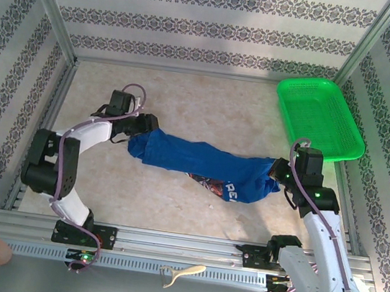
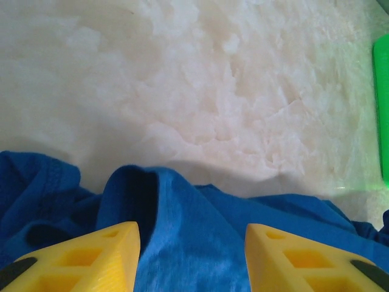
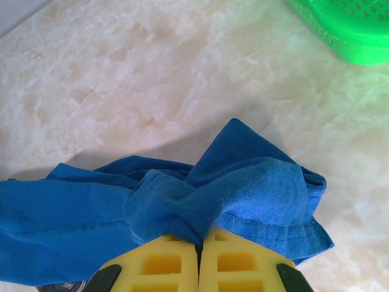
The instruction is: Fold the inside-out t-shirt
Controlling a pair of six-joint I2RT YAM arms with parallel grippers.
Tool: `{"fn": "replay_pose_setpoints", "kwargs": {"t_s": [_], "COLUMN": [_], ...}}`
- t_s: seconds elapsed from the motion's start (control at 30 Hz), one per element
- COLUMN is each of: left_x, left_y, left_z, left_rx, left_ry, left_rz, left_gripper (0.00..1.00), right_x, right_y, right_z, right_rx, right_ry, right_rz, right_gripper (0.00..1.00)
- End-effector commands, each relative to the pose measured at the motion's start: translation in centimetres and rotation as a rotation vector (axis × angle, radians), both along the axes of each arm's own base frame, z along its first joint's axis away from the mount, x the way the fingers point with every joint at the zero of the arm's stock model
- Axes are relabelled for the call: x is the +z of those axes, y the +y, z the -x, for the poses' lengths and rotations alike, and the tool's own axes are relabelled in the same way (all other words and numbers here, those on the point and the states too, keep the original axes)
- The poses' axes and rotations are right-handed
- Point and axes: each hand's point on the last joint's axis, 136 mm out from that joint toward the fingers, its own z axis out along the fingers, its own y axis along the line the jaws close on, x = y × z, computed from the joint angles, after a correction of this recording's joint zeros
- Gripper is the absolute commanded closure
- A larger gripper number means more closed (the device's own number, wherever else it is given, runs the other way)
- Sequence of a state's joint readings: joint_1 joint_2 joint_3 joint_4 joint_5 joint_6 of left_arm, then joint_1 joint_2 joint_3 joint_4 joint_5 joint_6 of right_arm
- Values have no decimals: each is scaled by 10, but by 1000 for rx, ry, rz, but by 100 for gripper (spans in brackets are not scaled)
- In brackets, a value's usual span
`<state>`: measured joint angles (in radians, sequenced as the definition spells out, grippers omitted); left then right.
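Note:
My left gripper brings its parted fingers down and slightly back next, before it pinches the raised fold at the t-shirt's corner.
The royal-blue t-shirt (image 1: 200, 160) lies bunched into a long band across the middle of the table, with pale lettering and a dark graphic showing at its lower edge (image 1: 226, 190). My left gripper (image 1: 142, 125) is at the shirt's left end. In the left wrist view its yellow fingers (image 2: 100, 252) stand apart with a ridge of blue cloth (image 2: 188, 237) lying loosely between them. My right gripper (image 1: 279, 171) is at the right end, and its yellow fingers (image 3: 161, 263) are pinched together on a fold of the t-shirt (image 3: 182, 210).
A green plastic mesh basket (image 1: 320, 118) stands at the back right, close behind the right arm. Bare marble tabletop (image 1: 207, 108) lies behind the shirt. Patterned walls enclose the table on three sides, and a metal rail (image 1: 181, 246) runs along the near edge.

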<state>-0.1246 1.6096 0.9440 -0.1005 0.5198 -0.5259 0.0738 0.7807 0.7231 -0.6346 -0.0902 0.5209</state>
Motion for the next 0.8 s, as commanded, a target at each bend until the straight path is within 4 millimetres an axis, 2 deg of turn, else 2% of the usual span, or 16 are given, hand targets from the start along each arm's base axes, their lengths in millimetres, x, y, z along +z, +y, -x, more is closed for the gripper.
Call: {"fn": "replay_pose_setpoints", "kwargs": {"t_s": [0.0,0.17,0.5,0.7,0.77], "left_x": [-7,-17,-38,-44,-43], "left_y": [5,5,-11,-18,-18], "left_z": [22,32,29,30,31], "left_rx": [-34,-44,-82,-99,-98], "left_ry": [24,43,80,88,83], "left_rz": [-76,-90,-81,-86,-82], "left_gripper": [51,51,52,52,55], "right_x": [2,2,4,5,5], "right_y": [-5,-4,-5,-5,-6], "right_z": [-3,-4,-5,-5,-5], "right_rx": [-24,-21,-22,-22,-22], "right_ry": [-16,-17,-21,-24,-24], "right_rz": [8,3,7,8,11], "right_gripper": [100,100,100,100,100]}}
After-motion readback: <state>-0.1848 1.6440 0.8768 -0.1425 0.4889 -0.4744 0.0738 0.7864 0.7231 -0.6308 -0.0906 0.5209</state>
